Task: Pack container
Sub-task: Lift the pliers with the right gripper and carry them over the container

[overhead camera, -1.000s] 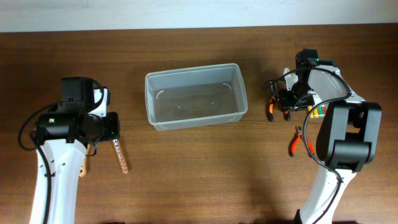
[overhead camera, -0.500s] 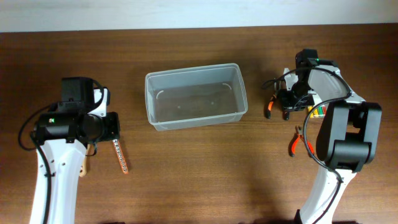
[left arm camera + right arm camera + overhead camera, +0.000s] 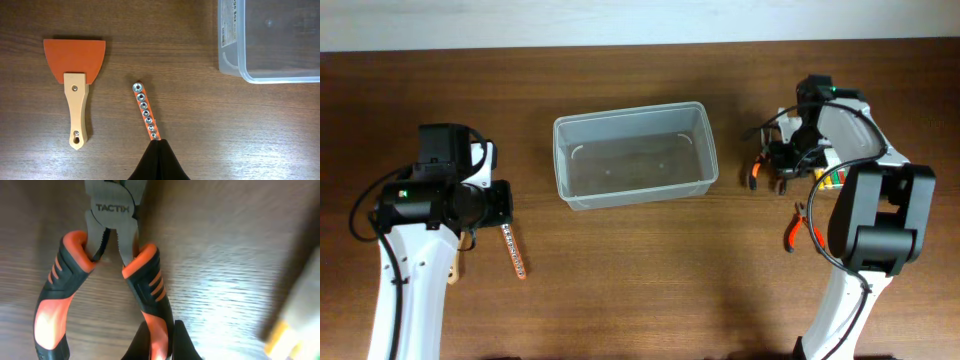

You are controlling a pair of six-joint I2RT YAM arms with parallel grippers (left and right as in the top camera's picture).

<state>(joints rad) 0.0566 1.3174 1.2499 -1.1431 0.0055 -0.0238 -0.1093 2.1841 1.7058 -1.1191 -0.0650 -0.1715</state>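
The tub is empty, so I will raise my right gripper, move it to the left in the overhead view over the tub's bottom, lower it and let go of the pliers.
The container (image 3: 635,155), a clear plastic tub, stands empty at the table's middle; its corner shows in the left wrist view (image 3: 270,40). My right gripper (image 3: 786,160) is shut on one handle of the orange-and-black pliers (image 3: 756,173), right of the tub. In the right wrist view the gripper (image 3: 162,337) pinches the right handle of the pliers (image 3: 107,255). My left gripper (image 3: 501,212) is shut, its tips (image 3: 160,144) over the near end of an orange socket rail (image 3: 146,112); it does not hold the rail.
An orange scraper with a wooden handle (image 3: 75,75) lies left of the rail. A second pair of orange pliers (image 3: 795,225) lies near the right arm. A yellow-edged object (image 3: 832,178) sits by the right gripper.
The right gripper has shifted slightly with the pliers in it. The left arm has not moved.
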